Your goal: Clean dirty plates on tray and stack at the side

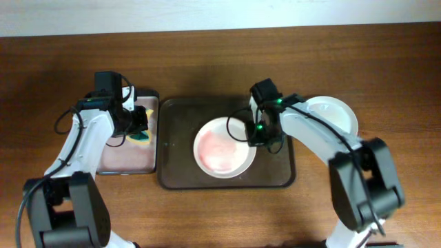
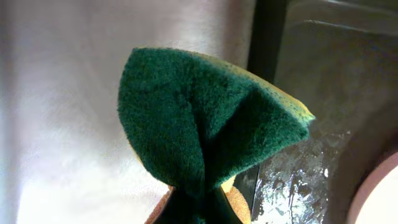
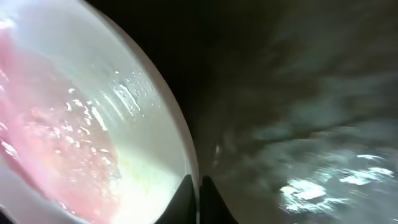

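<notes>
The empty near part of the small pinkish tray's bottom is below and back of the sponge, so my left gripper should next move back, lower the sponge onto that part and let go of it.
A white dirty plate with a pink-red smear is held up just over the dark brown tray. My right gripper is shut on its right rim; the right wrist view shows the rim pinched between the two fingers. A clean white plate lies on the table to the right, partly under the right arm. My left gripper is shut on a green and yellow sponge, held over the small pinkish tray. No pale green plate is in view.
The small pinkish tray stands directly left of the brown tray, their rims close together. The brown tray floor is wet. Bare wooden table lies behind and in front of both trays.
</notes>
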